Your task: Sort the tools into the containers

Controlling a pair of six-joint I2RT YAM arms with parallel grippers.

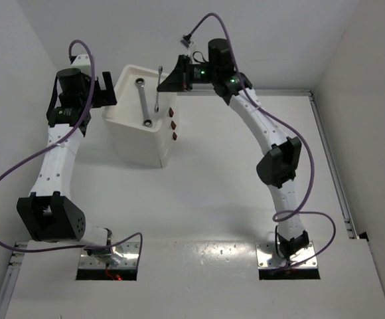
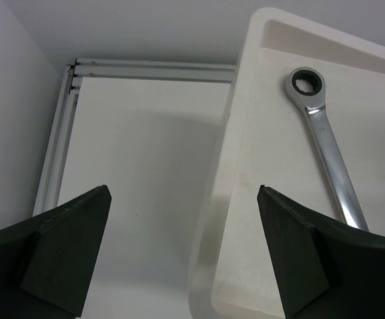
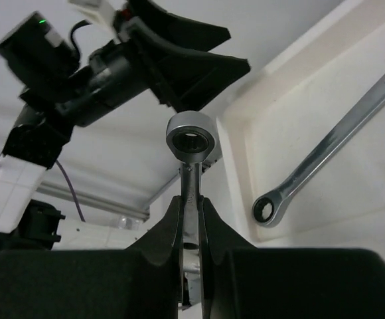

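The right gripper lowers into the top tray point(image 2: 272, 173) next, easing toward the lying wrench, because the held wrench is still above the tray's clear bottom beside it.
The white cabinet point(image 1: 136, 136) stands at the back left, its top tray point(image 2: 272, 173) holding a silver ring wrench point(image 1: 143, 103) that lies lengthwise. The same wrench point(image 2: 325, 143) shows in the left wrist view and again, as the wrench in the tray point(image 3: 332, 143), in the right wrist view. My right gripper point(image 3: 192, 203) is shut on the shaft of a second silver wrench point(image 3: 192, 136), ring head up. That held wrench point(image 1: 158, 90) hangs over the tray's right rim, below my right gripper point(image 1: 162, 82). My left gripper point(image 1: 110, 90) is open and empty, straddling the tray's left rim point(image 2: 235, 153).
Three small dark red-brown drawer handles point(image 1: 173, 124) run down the cabinet's right-hand face; the drawers look shut. White walls close in on the left, back and right. A metal rail point(image 2: 66, 133) borders the table's far left corner.
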